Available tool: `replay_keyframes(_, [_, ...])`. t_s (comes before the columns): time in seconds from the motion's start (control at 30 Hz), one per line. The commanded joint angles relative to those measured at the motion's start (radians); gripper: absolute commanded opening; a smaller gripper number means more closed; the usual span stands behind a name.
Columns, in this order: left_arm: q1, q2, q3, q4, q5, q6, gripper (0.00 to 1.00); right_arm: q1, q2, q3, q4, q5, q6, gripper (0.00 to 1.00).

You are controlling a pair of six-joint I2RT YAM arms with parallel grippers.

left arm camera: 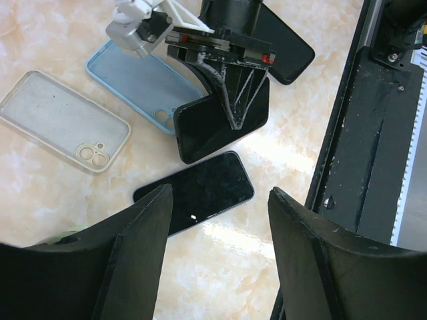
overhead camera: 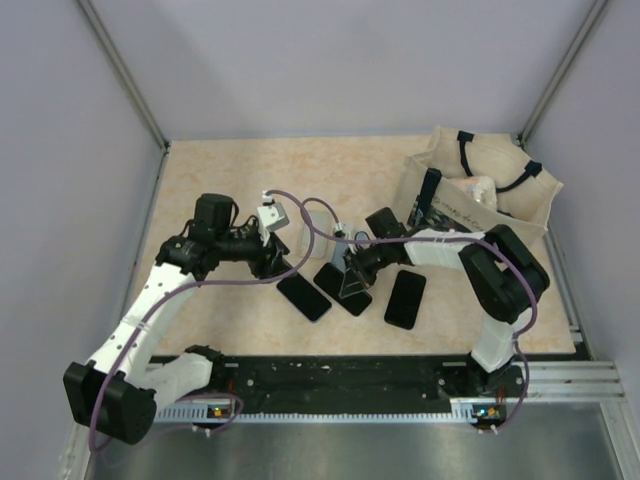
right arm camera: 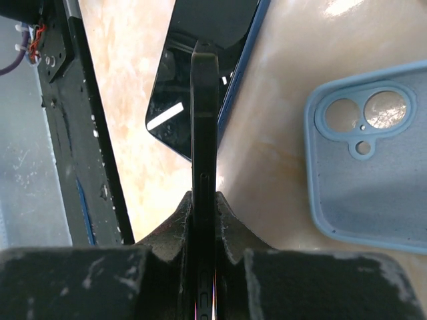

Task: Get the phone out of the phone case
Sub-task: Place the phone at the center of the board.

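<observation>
My right gripper holds the phone on its edge just above the table, so I will move it toward the second phone and down, and let go beside its rim.
My right gripper (right arm camera: 203,197) is shut on a black phone (right arm camera: 203,120) and holds it on its edge just above the table (overhead camera: 200,180). That phone (left arm camera: 207,127) shows as a dark slab under the right gripper (left arm camera: 233,100), and it is at centre (overhead camera: 330,275) in the top view. An empty light blue case (left arm camera: 143,83) (right arm camera: 373,160) lies beside it. A second black phone (left arm camera: 193,190) lies flat below my open left gripper (left arm camera: 220,189) and shows a blue rim (right arm camera: 257,27) along one side. Nothing is between the left gripper's (overhead camera: 278,255) fingers.
An empty clear case (left arm camera: 63,120) lies left of the blue one. A third dark phone (overhead camera: 405,298) (left arm camera: 287,47) lies to the right. A beige tote bag (overhead camera: 480,190) stands at the back right. The black base rail (overhead camera: 350,375) (left arm camera: 373,133) runs along the near edge.
</observation>
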Motion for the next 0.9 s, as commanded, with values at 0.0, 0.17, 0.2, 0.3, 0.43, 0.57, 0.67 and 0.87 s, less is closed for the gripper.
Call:
replay_keyframes(0.0, [0.004,-0.023,0.041,-0.009,0.015,0.023,0.64,-0.007,0.06,0.085,-0.041,0.0,-0.014,0.0])
replay_keyframes(0.17, [0.005,-0.028,0.048,-0.021,0.015,0.026,0.65,-0.008,0.121,0.132,-0.098,0.005,-0.006,0.0])
replay_keyframes(0.2, [0.005,-0.026,0.05,-0.024,0.016,0.027,0.64,-0.008,0.131,0.145,-0.116,0.008,-0.006,0.0])
replay_keyframes(0.3, [0.005,-0.025,0.053,-0.031,0.018,0.03,0.65,-0.007,0.16,0.174,-0.147,0.022,-0.009,0.0])
replay_keyframes(0.43, [0.007,-0.022,0.057,-0.038,0.019,0.033,0.65,-0.008,0.183,0.201,-0.18,0.057,-0.008,0.0])
replay_keyframes(0.57, [0.005,-0.019,0.062,-0.038,0.026,0.035,0.64,-0.008,0.21,0.237,-0.219,0.077,-0.008,0.0])
replay_keyframes(0.67, [0.005,-0.014,0.07,-0.044,0.023,0.038,0.64,-0.008,0.237,0.266,-0.249,0.075,-0.006,0.0])
replay_keyframes(0.87, [0.004,-0.011,0.085,-0.054,0.024,0.041,0.64,-0.005,0.258,0.286,-0.277,0.059,0.001,0.0])
